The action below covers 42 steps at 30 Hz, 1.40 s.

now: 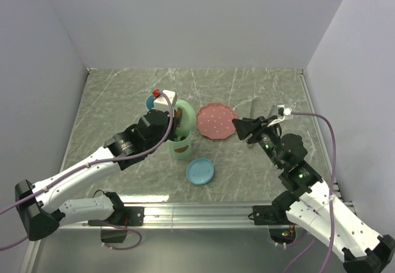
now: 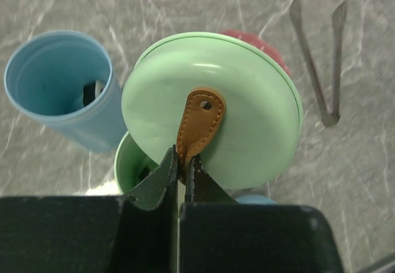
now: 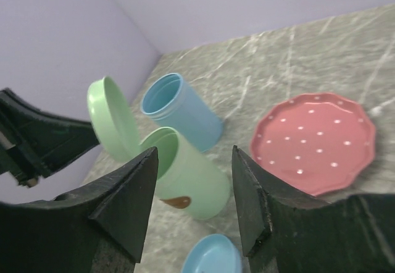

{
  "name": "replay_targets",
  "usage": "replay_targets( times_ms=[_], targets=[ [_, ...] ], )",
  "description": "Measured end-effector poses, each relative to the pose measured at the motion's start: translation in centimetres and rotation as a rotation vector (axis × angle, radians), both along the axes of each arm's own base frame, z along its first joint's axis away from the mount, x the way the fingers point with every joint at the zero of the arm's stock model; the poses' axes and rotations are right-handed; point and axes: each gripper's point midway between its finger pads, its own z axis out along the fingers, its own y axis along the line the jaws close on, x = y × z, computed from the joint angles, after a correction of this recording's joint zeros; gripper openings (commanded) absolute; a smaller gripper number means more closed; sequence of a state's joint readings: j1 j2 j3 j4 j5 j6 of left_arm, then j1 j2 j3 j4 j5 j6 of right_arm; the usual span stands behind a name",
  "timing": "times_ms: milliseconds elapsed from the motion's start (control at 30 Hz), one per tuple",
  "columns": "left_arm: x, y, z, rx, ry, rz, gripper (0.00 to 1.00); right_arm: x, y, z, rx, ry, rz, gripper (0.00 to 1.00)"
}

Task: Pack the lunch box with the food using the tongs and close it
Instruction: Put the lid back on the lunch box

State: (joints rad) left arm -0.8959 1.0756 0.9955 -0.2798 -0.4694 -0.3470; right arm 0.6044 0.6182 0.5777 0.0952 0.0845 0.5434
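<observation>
The green lid (image 2: 234,106) still hangs tilted above the green tub's open rim (image 2: 132,165), so my left gripper needs to tilt it level next, lower it onto the rim and let go of it.
The lunch box is a green tub (image 1: 180,147) and a blue tub (image 1: 151,103), both standing open. My left gripper (image 2: 181,162) is shut on the brown leather tab (image 2: 199,121) of the green lid (image 2: 234,106), which hangs tilted just above the green tub (image 2: 131,162). A small dark-and-pale piece of food (image 2: 92,92) lies inside the blue tub (image 2: 62,81). The tongs (image 2: 336,63) lie loose on the table beyond the lid. My right gripper (image 3: 194,205) hovers open and empty, right of the pink plate (image 3: 315,143), facing the green tub (image 3: 191,174).
The pink dotted plate (image 1: 216,121) is bare. A blue lid (image 1: 200,170) lies flat on the table in front of the green tub. Grey walls close the table at the back and on both sides.
</observation>
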Motion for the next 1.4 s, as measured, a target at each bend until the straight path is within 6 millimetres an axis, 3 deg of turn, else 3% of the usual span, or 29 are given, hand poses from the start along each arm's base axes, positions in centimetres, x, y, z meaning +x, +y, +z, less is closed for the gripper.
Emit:
replay_targets(
  times_ms=[100, 300, 433, 533, 600, 1033, 1167, 1400],
  targets=[
    [-0.8, 0.7, -0.7, 0.020, 0.067, 0.015, 0.00, -0.3, -1.0, -0.5, -0.012, -0.010, -0.033, 0.59],
    [-0.7, 0.2, 0.3, 0.056, 0.161, 0.044, 0.00, -0.6, -1.7, -1.0, -0.027, -0.018, -0.053, 0.60],
    [-0.2, -0.6, -2.4, 0.160, 0.266, 0.062, 0.00, -0.4, -1.5, -1.6, -0.051, -0.012, -0.049, 0.60],
    [-0.6, -0.1, -4.6, 0.243, 0.338, 0.074, 0.00, 0.1, -1.0, -2.6, -0.088, 0.008, -0.039, 0.60],
    [-1.0, 0.5, -5.1, 0.281, 0.372, 0.089, 0.00, 0.4, -0.5, -2.9, -0.105, 0.009, -0.019, 0.59],
    [-1.9, 1.6, -2.6, 0.319, 0.405, 0.098, 0.00, 3.3, 5.0, -5.5, -0.166, 0.062, 0.153, 0.56],
    [-2.1, 1.7, -3.2, 0.348, 0.430, 0.096, 0.00, 3.1, 6.9, -5.7, -0.155, 0.048, 0.213, 0.55],
    [-2.4, 2.0, -4.5, 0.403, 0.474, 0.093, 0.00, 1.8, 9.9, -4.3, -0.154, -0.024, 0.303, 0.55]
  ],
)
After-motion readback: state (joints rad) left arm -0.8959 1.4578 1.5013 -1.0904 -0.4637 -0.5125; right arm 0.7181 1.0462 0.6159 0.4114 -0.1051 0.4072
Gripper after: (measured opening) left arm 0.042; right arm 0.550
